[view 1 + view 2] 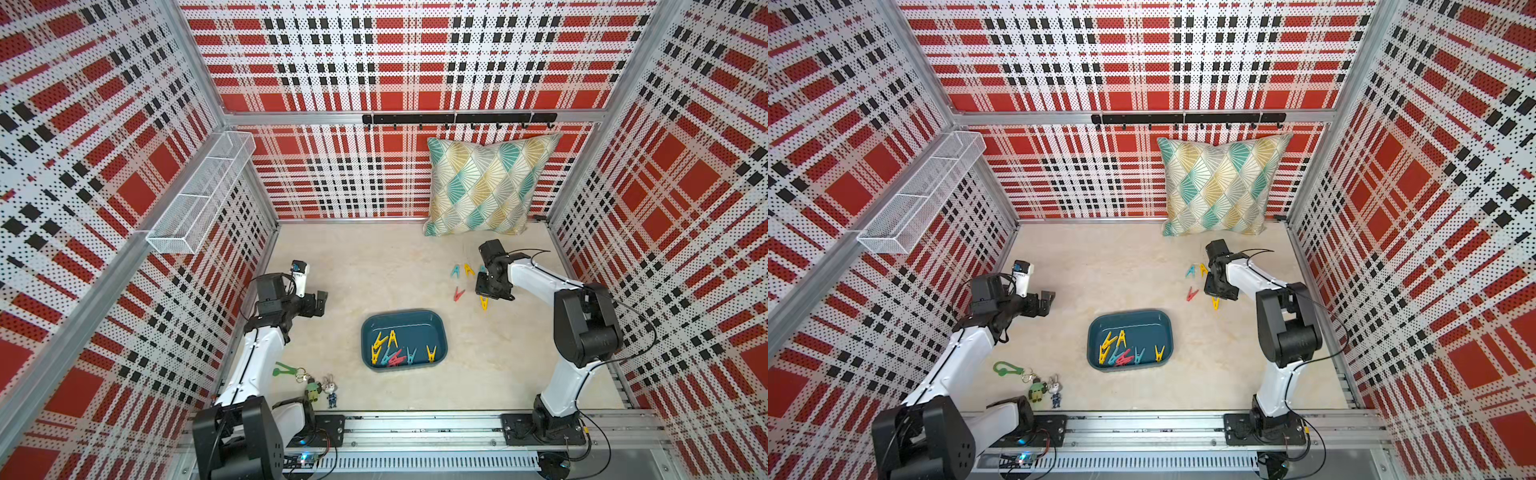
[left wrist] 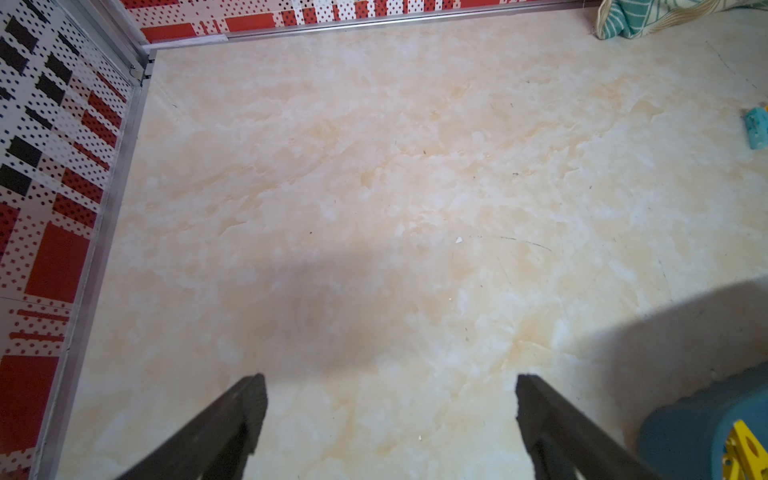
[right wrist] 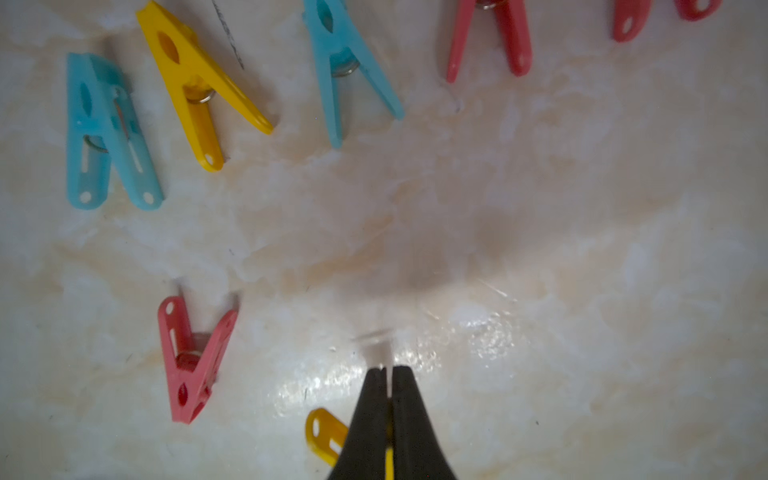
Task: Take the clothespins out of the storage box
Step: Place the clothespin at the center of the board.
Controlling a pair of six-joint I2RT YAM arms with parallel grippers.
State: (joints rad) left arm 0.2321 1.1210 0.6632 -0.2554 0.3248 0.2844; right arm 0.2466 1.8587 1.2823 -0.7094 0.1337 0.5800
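Observation:
I need to ease my right gripper down and outward next and release the yellow clothespin beside the loose red clothespin, because the tabletop (image 1: 471, 293) (image 3: 292, 288) is clear there.
The dark teal storage box (image 1: 402, 314) (image 1: 1128, 314) lies mid-table in both top views, with several yellow, red and teal clothespins (image 1: 390, 338) in its near half. Its corner (image 2: 698, 419) shows in the left wrist view. More clothespins lie loose on the table at the right: teal (image 3: 104, 133), yellow (image 3: 195, 83), teal (image 3: 345, 70) and red (image 3: 191, 357). My right gripper (image 3: 386, 370) (image 1: 486, 294) hangs low among them, shut on a yellow clothespin (image 3: 326, 434) (image 1: 483, 302). My left gripper (image 2: 390, 382) (image 1: 318, 301) is open and empty, left of the box.
A patterned pillow (image 1: 486, 187) leans on the back wall at the right. A green clip with keychain figurines (image 1: 286, 369) lies near the left arm's base. A white wire basket (image 1: 199, 195) hangs on the left wall; a black hook rail (image 1: 457, 118) runs along the back.

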